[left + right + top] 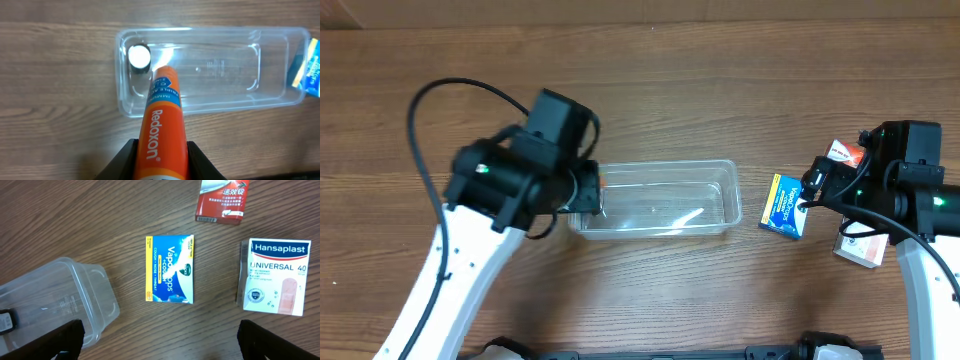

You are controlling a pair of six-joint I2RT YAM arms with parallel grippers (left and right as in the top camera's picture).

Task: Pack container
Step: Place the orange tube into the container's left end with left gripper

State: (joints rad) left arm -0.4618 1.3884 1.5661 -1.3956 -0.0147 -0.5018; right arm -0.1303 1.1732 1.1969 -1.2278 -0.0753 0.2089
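Observation:
My left gripper lowers the orange Redoxon tube [159, 125] into the tub's near corner [133, 98] beside the white round spot next. It then lets go there, since that corner is empty.
The container [665, 176] is a clear plastic tub lying mid-table; it also shows in the left wrist view [210, 102] and the right wrist view [95, 295]. My left gripper [592, 190] [161, 152] is shut on an orange Redoxon tube [159, 125]. The tube's far end reaches over the tub's left end. A white round spot [139, 56] shows in that end; I cannot tell what it is. My right gripper [810, 195] [160, 340] is open and empty, above the table just right of the tub, near a blue Vapodrops box [782, 208] [169, 268].
A red box [842, 152] [220, 200] lies behind the blue box. A white Hansaplast box [860, 250] [275, 277] lies at the right, partly under my right arm. The rest of the wooden table is bare.

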